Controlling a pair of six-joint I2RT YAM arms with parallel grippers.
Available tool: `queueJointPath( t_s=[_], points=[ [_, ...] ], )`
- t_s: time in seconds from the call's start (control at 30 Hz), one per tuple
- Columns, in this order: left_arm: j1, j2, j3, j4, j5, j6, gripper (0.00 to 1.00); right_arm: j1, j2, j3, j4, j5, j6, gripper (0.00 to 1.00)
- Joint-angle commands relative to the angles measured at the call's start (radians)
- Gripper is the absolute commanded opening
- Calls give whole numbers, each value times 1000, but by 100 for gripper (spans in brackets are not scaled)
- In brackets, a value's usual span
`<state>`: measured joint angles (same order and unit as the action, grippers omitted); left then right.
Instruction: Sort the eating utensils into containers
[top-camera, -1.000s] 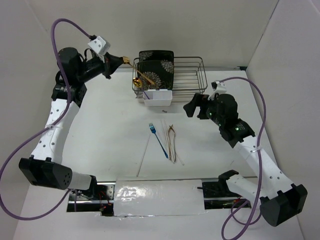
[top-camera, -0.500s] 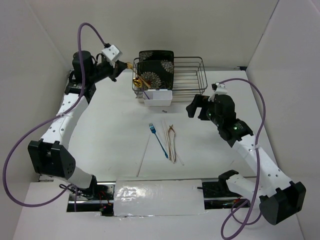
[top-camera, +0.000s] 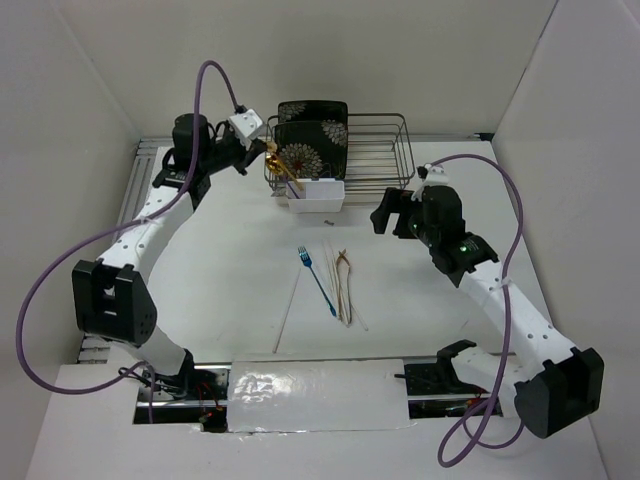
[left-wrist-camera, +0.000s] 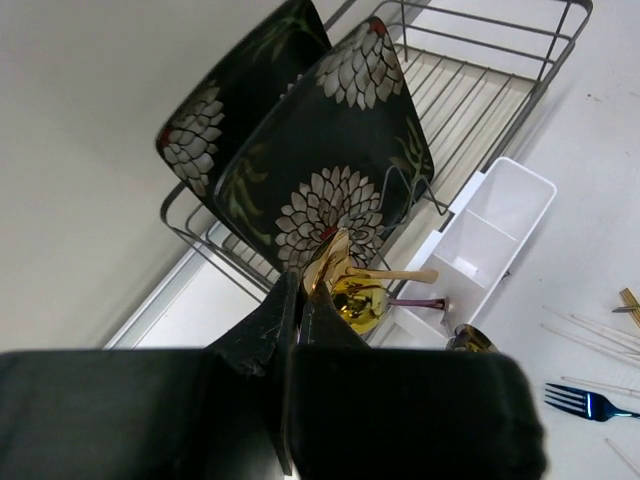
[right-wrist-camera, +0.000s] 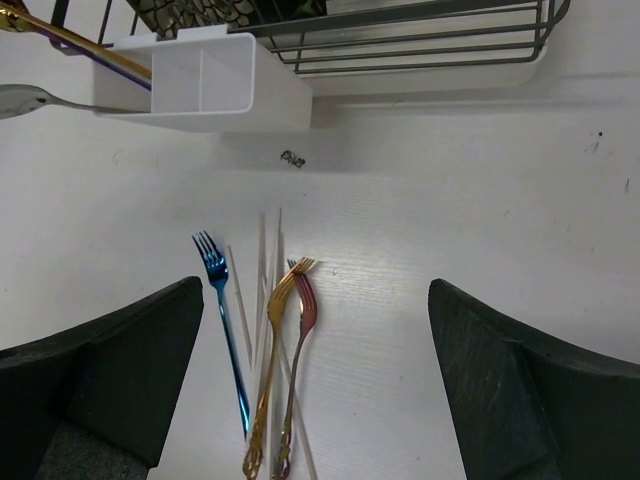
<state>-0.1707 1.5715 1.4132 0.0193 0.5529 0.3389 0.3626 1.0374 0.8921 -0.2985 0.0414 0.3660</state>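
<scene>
My left gripper holds the gold spoon. It should next lower the gold spoon's handle into the caddy's end section (top-camera: 298, 190) (left-wrist-camera: 427, 317) beside the purple handle and let go of the gold spoon.
My left gripper (top-camera: 263, 147) is shut on a gold spoon (top-camera: 282, 168) and holds it just above the left end of the white caddy (top-camera: 316, 195). In the left wrist view the gold bowl (left-wrist-camera: 356, 303) is at the closed fingers (left-wrist-camera: 285, 305), beside the caddy (left-wrist-camera: 492, 232) and in front of the plate. A purple handle (left-wrist-camera: 415, 302) and a silver spoon (left-wrist-camera: 470, 341) stick out of the caddy. My right gripper (top-camera: 383, 214) is open and empty above the table. Below it lie a blue fork (right-wrist-camera: 225, 330), a gold fork (right-wrist-camera: 268, 370), a pink fork (right-wrist-camera: 298, 360) and pale chopsticks (right-wrist-camera: 262, 255).
The black wire dish rack (top-camera: 385, 150) stands behind the caddy and holds two black floral plates (top-camera: 312, 135). A single chopstick (top-camera: 287, 310) lies left of the blue fork (top-camera: 316, 280). A small dark speck (right-wrist-camera: 293, 157) lies in front of the caddy (right-wrist-camera: 200, 80).
My left arm has swung right with the gold spoon, from left of the rack to over the caddy's left end. My right gripper has shifted slightly.
</scene>
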Motion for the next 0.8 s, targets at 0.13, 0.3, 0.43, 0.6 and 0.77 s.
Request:
queueJointPath(
  t_s=[0.13,0.3,0.43,0.6,0.77],
  points=[
    [-42,42,-42,102,-30,51,0,-11,10,24,71,3,-18,100],
    [-44,48,-71,111,-39,16,5,-16,13,4,81,-17,-7,100],
    [-47,39,-99,117,-21,-23,16,-14,24,-7,90,-51,-9,100],
    [-47,32,-85,88,4,-63,48,-11,58,-16,90,-132,-25,100],
    [-47,-24,-66,51,-76,-178,100,19,138,2,71,-184,-24,100]
  ],
)
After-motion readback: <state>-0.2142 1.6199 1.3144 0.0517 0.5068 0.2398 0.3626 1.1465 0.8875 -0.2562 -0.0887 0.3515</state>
